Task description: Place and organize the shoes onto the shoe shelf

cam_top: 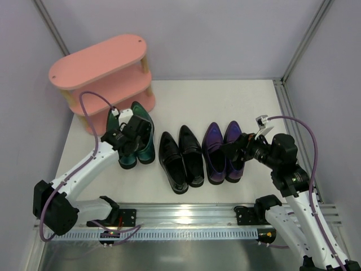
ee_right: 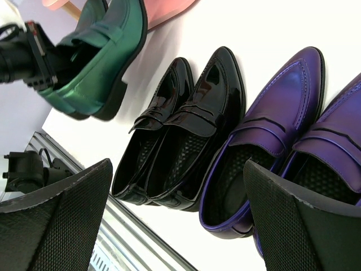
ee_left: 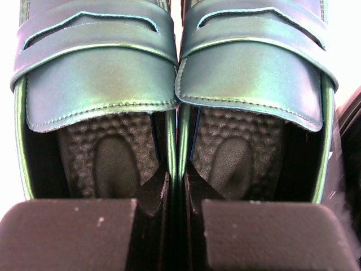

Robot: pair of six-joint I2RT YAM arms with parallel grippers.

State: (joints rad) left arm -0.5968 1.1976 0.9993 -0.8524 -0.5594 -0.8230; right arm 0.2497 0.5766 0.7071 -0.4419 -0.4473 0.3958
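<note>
My left gripper brings the teal-green pair outward, then down onto the shelf's bottom level (cam_top: 126,104) and releases next, since the shoes' toes already point to it.
The pink three-tier shoe shelf (cam_top: 101,62) stands at the back left. My left gripper (cam_top: 127,135) is shut on the teal-green pair of shoes (cam_top: 141,134), in front of the shelf. In the left wrist view one finger (ee_left: 151,195) sits inside each shoe, pinching the two inner walls (ee_left: 176,152) together. In the right wrist view the teal pair (ee_right: 104,53) looks tilted and raised off the table. The black pair (cam_top: 180,158) and the purple pair (cam_top: 221,151) lie side by side on the table. My right gripper (cam_top: 240,148) is open and empty above the purple pair's heels (ee_right: 237,203).
Grey walls close in the table on the left, back and right. A metal rail (cam_top: 186,217) with both arm bases runs along the near edge. White table surface (cam_top: 225,101) lies behind the black and purple shoes.
</note>
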